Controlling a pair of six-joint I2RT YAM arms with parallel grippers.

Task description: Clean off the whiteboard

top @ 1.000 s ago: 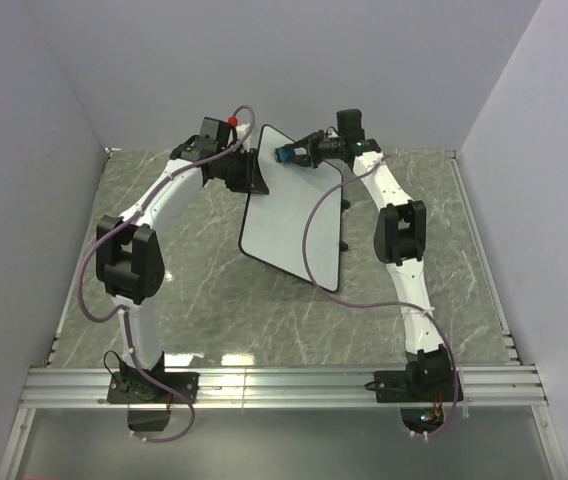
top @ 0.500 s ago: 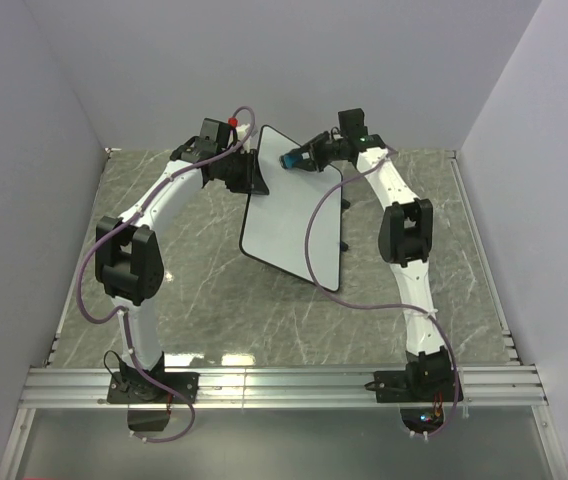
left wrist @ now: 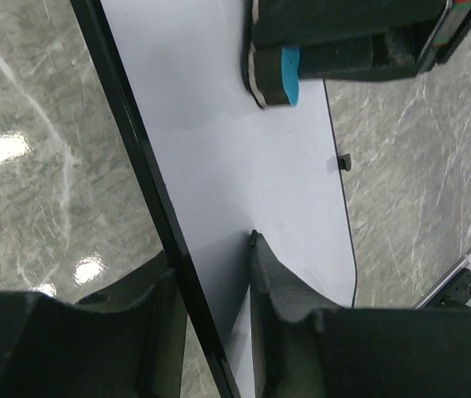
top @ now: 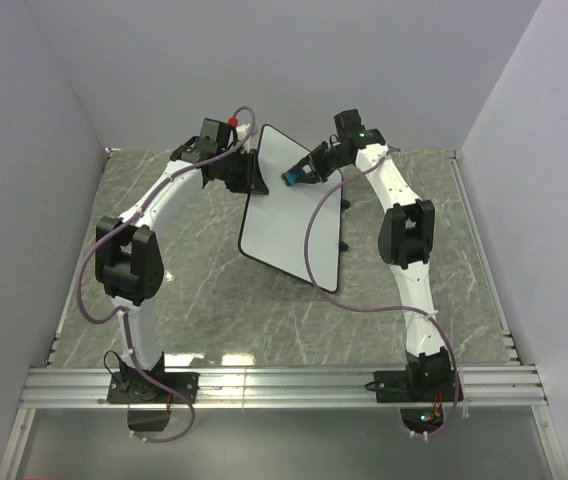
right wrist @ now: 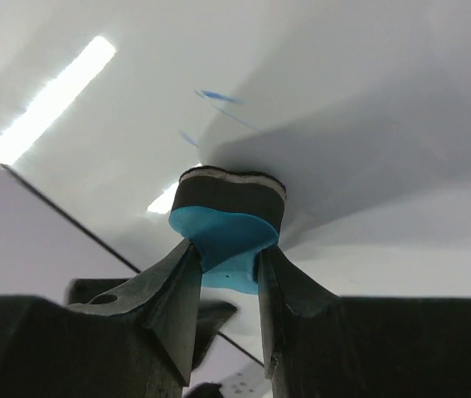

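I will next wipe the faint marks, move my right gripper across toward clear marble (top: 372,257) beside the board, below it and right in the top view, lower and release.
The whiteboard (top: 289,215), white with a thin black frame, stands tilted at the middle back of the table. My left gripper (top: 254,178) is shut on its left edge; in the left wrist view the black frame (left wrist: 140,178) runs between my fingers (left wrist: 281,286). My right gripper (top: 307,170) is shut on the blue eraser (top: 292,177) and presses its dark pad against the board's face. The right wrist view shows the eraser (right wrist: 229,228) squeezed between my fingertips, with faint blue marks (right wrist: 216,97) just beyond it. The eraser also shows in the left wrist view (left wrist: 275,76).
The table is grey marble (top: 204,290) with walls on three sides. A small black board foot (top: 343,246) sticks out right of the board. An aluminium rail (top: 284,385) runs along the near edge by both arm bases.
My right gripper has moved the eraser down and slightly right across the top of the board. The left gripper and the board have stayed put.
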